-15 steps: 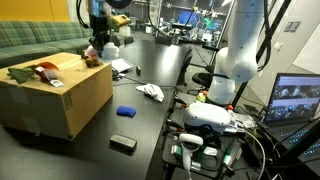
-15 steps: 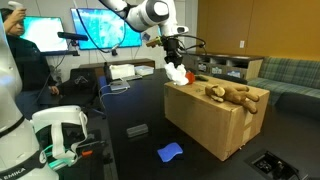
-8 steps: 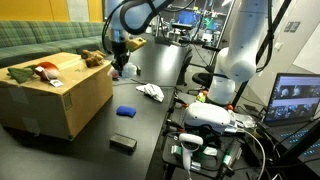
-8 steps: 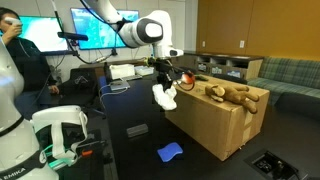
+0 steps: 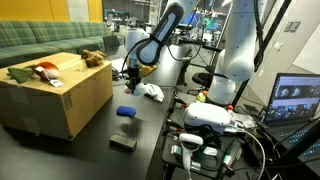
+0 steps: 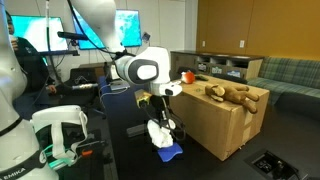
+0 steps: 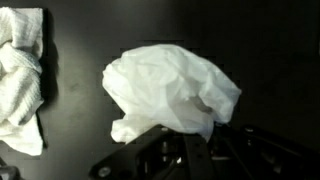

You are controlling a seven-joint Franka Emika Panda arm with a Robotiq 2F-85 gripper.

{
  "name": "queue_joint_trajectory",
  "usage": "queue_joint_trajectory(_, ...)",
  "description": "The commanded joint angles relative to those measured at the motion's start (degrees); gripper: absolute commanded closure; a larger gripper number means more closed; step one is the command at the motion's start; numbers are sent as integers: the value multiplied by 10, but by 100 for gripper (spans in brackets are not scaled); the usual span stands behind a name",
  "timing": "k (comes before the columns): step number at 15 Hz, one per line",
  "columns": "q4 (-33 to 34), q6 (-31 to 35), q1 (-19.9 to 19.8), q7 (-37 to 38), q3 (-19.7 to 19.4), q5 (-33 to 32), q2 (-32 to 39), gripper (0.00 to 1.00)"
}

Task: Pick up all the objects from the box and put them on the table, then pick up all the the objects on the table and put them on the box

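The blue object lies just below the bag [image 7: 170, 88], so the gripper should next move away from the cardboard box and down onto open table beside that object.
My gripper [image 7: 188, 142] is shut on a white crumpled bag [image 7: 170, 88] and holds it low over the black table; the bag also shows under the fingers in an exterior view [image 6: 160, 135]. In both exterior views the gripper [image 5: 128, 80] [image 6: 160, 122] hangs beside the cardboard box [image 5: 60, 100] [image 6: 215, 125]. A brown plush bear [image 6: 232, 95] [image 5: 92, 58] and a red and green item [image 5: 35, 72] lie on the box. A white cloth [image 5: 150, 92] [image 7: 20, 75] lies on the table beside the gripper. A blue object [image 5: 125, 111] [image 6: 168, 151] lies just below the bag.
A black flat object [image 5: 122, 143] [image 6: 137, 130] lies on the table towards its front edge. A white robot base with cables [image 5: 205, 125] stands beside the table, with a laptop [image 5: 295, 100] further along. A green sofa [image 5: 40, 40] is behind the box.
My gripper has swung away from the top edge of the box and down to just above the table, carrying the white bag with it.
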Motion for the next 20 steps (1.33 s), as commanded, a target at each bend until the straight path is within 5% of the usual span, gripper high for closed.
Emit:
queue_joint_trajectory(1,-3,90,-14,-14,-25,0,67,98)
queue_joint_trajectory(10,31,196,27,-3,-102,22,216,97)
queue_joint_trajectory(12,40,199,33,-5,-108,30,230,67)
queue_joint_trajectory(20,41,218,114,-2,-139,26,212,9)
